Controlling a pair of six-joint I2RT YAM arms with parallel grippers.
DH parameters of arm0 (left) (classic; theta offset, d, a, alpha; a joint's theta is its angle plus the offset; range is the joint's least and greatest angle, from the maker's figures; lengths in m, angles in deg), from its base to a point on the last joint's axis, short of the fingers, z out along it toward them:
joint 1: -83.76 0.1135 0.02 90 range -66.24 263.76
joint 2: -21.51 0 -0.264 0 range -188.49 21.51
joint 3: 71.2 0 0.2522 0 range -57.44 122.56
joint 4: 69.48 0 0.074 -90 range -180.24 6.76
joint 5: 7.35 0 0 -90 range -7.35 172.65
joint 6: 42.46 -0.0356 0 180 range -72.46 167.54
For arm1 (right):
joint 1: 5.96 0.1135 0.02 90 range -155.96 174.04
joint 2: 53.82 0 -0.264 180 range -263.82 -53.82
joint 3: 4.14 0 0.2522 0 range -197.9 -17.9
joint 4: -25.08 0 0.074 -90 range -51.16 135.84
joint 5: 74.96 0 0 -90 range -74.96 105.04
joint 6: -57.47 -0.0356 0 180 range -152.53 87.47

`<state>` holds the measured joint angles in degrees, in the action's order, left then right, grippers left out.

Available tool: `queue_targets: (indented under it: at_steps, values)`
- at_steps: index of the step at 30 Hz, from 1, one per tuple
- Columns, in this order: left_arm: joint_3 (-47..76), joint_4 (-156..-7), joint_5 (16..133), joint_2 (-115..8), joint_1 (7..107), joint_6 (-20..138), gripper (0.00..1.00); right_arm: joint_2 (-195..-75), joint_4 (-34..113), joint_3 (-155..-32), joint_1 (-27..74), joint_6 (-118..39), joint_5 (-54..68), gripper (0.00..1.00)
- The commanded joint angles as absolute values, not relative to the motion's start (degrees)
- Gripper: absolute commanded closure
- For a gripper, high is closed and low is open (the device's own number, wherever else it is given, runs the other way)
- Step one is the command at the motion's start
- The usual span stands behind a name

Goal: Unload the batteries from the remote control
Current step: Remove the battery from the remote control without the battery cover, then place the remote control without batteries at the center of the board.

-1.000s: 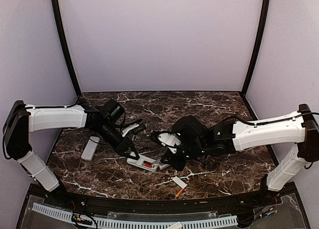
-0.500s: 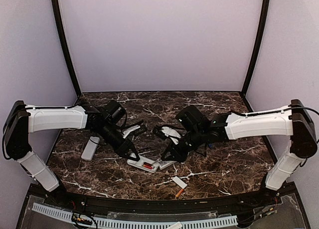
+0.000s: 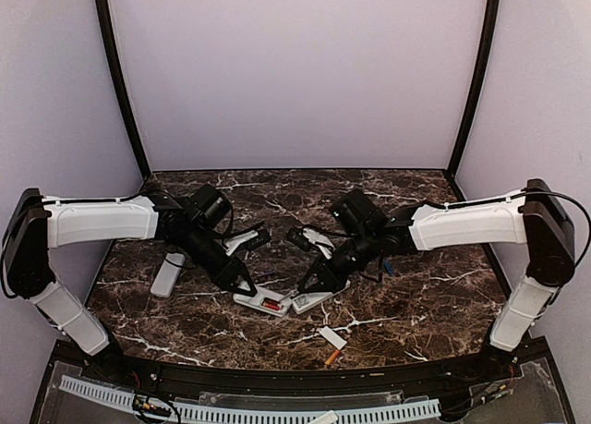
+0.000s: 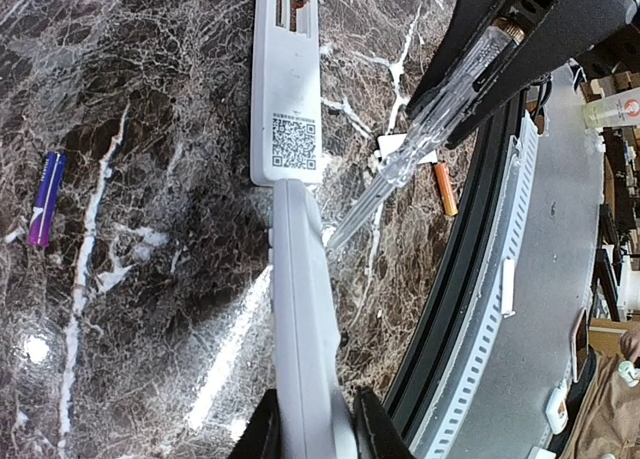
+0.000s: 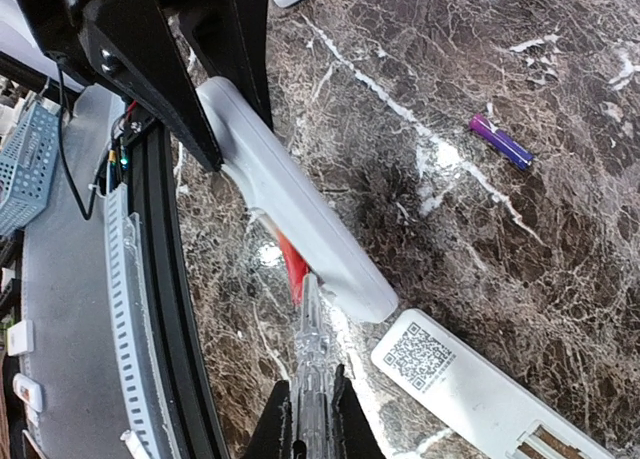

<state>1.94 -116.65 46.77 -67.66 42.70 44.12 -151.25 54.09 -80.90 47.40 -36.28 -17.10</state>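
I should next take the remote to the left in the top view with my left gripper and lower it to release it, since bare marble lies below it there.
My left gripper (image 4: 318, 419) is shut on a white remote (image 4: 305, 309) and holds it by its end, near the table's front (image 3: 261, 301). A red battery (image 5: 293, 264) sits in the remote's open side (image 3: 273, 305). My right gripper (image 5: 312, 404) is shut on a clear thin tool (image 5: 312, 349) whose tip touches the red battery. An orange battery (image 3: 331, 357) lies loose by the front edge. A purple battery (image 5: 500, 142) lies loose on the marble.
A second white remote with a QR label (image 4: 287, 79) lies just past the held one, its compartment open. A small white cover (image 3: 332, 337) lies near the orange battery. Another remote (image 3: 167, 274) lies at the left. The black table rim (image 3: 277, 373) is close in front.
The right gripper has barely shifted but has turned with the clear tool, keeping the tip at the held remote. The left gripper has barely moved.
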Motion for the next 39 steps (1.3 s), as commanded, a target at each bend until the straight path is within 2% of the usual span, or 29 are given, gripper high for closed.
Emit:
queue_targets:
  at_steps: [1, 7, 18, 23, 31, 35, 39]
  values:
    - [0.67, -115.0, 49.68, -64.97, 42.31, 42.44, 1.0, -151.6, 48.12, -82.32, 46.37, -38.03, -25.11, 1.0]
    - [0.71, -114.91, 51.04, -64.78, 42.27, 42.57, 1.0, -152.44, 48.86, -83.3, 45.94, -38.33, -27.73, 1.0]
    - [1.19, -116.0, 49.78, -64.24, 43.67, 46.86, 1.0, -145.45, 47.87, -79.84, 45.9, -41.67, -20.43, 1.0]
    - [-3.12, -108.84, 46.47, -57.64, 44.44, 60.4, 1.0, -137.69, 44.59, -74.23, 45.9, -48.35, -11.43, 1.0]
    - [-20.49, -90.71, 49.02, -44.68, 44.47, 84.99, 1.0, -125.37, 44.55, -65.63, 45.97, -62.14, 8.54, 1.0]
    - [-25.26, -87.94, 51.7, -41.9, 44.4, 92.26, 0.98, -120.4, 47.31, -61.62, 45.98, -70.06, 19.72, 1.0]
    - [-28.7, -84.11, 52.58, -40.91, 44.38, 97.4, 0.97, -119.63, 50.08, -59.31, 45.92, -74.96, 25.89, 1.0]
